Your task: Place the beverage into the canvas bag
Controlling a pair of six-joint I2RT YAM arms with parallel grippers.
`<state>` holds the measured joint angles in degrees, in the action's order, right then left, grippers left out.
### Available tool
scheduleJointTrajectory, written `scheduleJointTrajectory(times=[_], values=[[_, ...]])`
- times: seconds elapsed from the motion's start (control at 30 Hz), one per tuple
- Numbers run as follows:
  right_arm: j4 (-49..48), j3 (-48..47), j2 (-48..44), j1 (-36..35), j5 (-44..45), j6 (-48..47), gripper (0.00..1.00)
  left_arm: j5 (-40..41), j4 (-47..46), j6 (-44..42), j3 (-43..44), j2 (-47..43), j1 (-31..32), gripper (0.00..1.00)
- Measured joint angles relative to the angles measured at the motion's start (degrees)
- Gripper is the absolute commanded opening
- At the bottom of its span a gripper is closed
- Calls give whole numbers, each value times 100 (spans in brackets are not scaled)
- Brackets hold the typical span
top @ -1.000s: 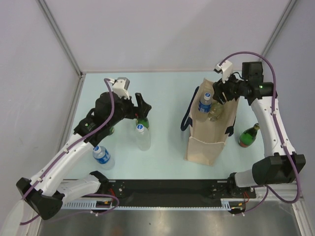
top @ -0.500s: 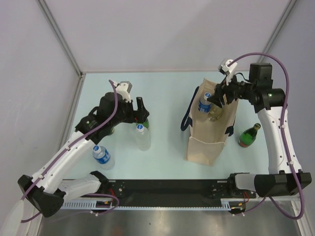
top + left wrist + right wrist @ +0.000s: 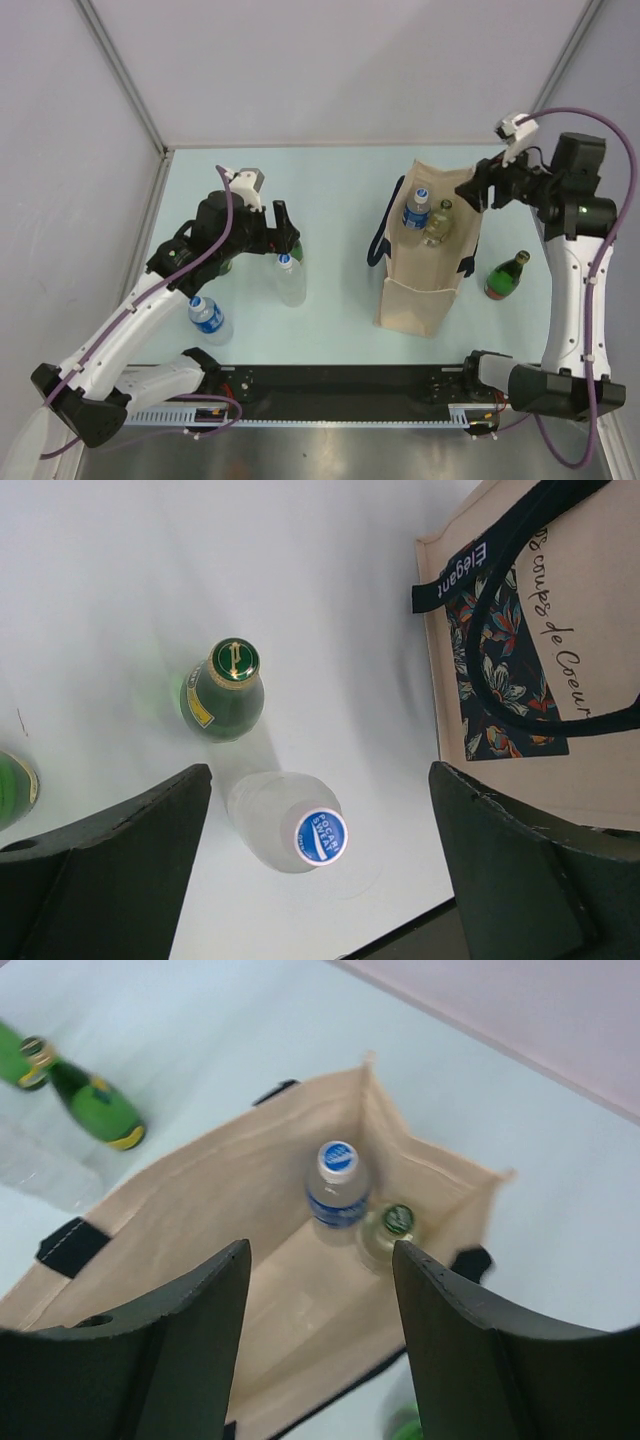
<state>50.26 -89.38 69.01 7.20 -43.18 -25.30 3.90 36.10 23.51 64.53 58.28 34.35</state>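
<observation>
My right gripper moves off the bag next, back and down around the green bottle's neck, since the neck lies below it, to its right in the top view.
The canvas bag stands upright at centre right, beige with dark handles. Inside it stand a water bottle with a blue cap and a clear bottle with a green cap; the right wrist view shows both, the water bottle and the green-capped bottle. My right gripper is open and empty, above the bag's far right corner. My left gripper is open and empty above a cloudy bottle with a blue cap and a green bottle with a green cap.
A green bottle stands right of the bag. A blue-labelled water bottle stands front left. Another green bottle shows at the left wrist view's edge. The bag's printed side faces the left gripper.
My right gripper has pulled up and to the right, away from the bag, leaving the green-capped bottle inside. My left gripper has shifted slightly over the bottles.
</observation>
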Motion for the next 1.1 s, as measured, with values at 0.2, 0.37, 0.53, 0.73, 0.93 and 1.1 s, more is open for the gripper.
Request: scheduleJointTrajectory(times=[0.2, 0.37, 0.53, 0.73, 0.93, 1.1], values=[[31, 157, -516, 1115, 514, 407, 61, -13, -74, -9, 76, 55, -2, 96], [293, 398, -702, 1998, 1126, 463, 61, -153, -175, -105, 413, 345, -2, 96], [782, 946, -599, 3036, 1453, 22, 61, -358, -216, -225, 769, 704, -2, 96], [1281, 1526, -420, 3397, 1646, -828, 61, -632, -221, -304, 1001, 1032, -4, 96], [1353, 1687, -190, 3329, 1633, -1296, 62, -776, -212, -302, 1025, 1169, -4, 96], [1290, 1794, 11, 2914, 1668, -1377, 64, -776, -221, -286, 1016, 1130, -4, 96]])
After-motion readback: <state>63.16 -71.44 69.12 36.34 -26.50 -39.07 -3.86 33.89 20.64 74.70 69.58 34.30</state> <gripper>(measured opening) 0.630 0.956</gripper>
